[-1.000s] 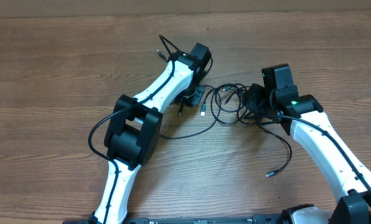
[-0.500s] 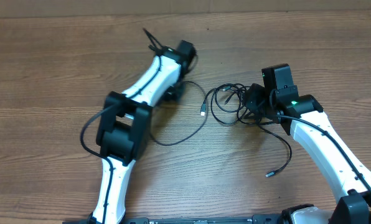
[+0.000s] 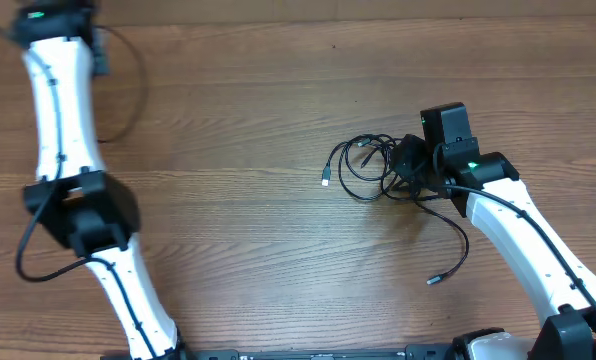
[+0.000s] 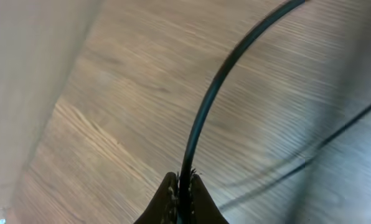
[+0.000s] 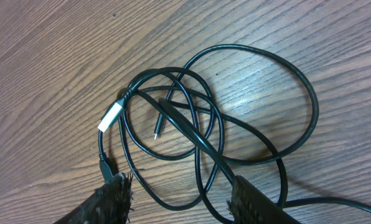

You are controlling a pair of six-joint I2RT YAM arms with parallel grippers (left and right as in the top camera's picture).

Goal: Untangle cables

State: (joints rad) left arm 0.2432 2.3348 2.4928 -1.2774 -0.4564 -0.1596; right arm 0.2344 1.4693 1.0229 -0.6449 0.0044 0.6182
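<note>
My left gripper is holding the cable. It should lower to the bare tabletop below it and to its left in the overhead view, and release the cable clear of the bundle.
A tangled bundle of thin black cables [image 3: 364, 162] lies right of the table's middle, with a silver plug [image 3: 325, 181] at its left edge. My right gripper [image 3: 403, 166] stands open over the bundle's right side. In the right wrist view the cable loops [image 5: 210, 106] run between its spread fingers [image 5: 114, 196], and the right gripper [image 5: 182, 199] holds none of them. One cable tail ends in a small plug [image 3: 433, 280] near the front. My left gripper [image 3: 98, 58] is at the far left back, shut on one thin black cable [image 4: 207, 99] that curves away [image 3: 141, 85].
The wooden table [image 3: 238, 230] spreads between the two arms. The left arm [image 3: 73, 200] stretches along the left edge. The right arm [image 3: 523, 240] comes in from the front right corner. A pale wall or edge [image 4: 30, 74] shows beside the left gripper.
The left arm swung from beside the bundle to the far left back corner, drawing one cable away with it, and its jaws closed fully. The right gripper and the bundle stayed put.
</note>
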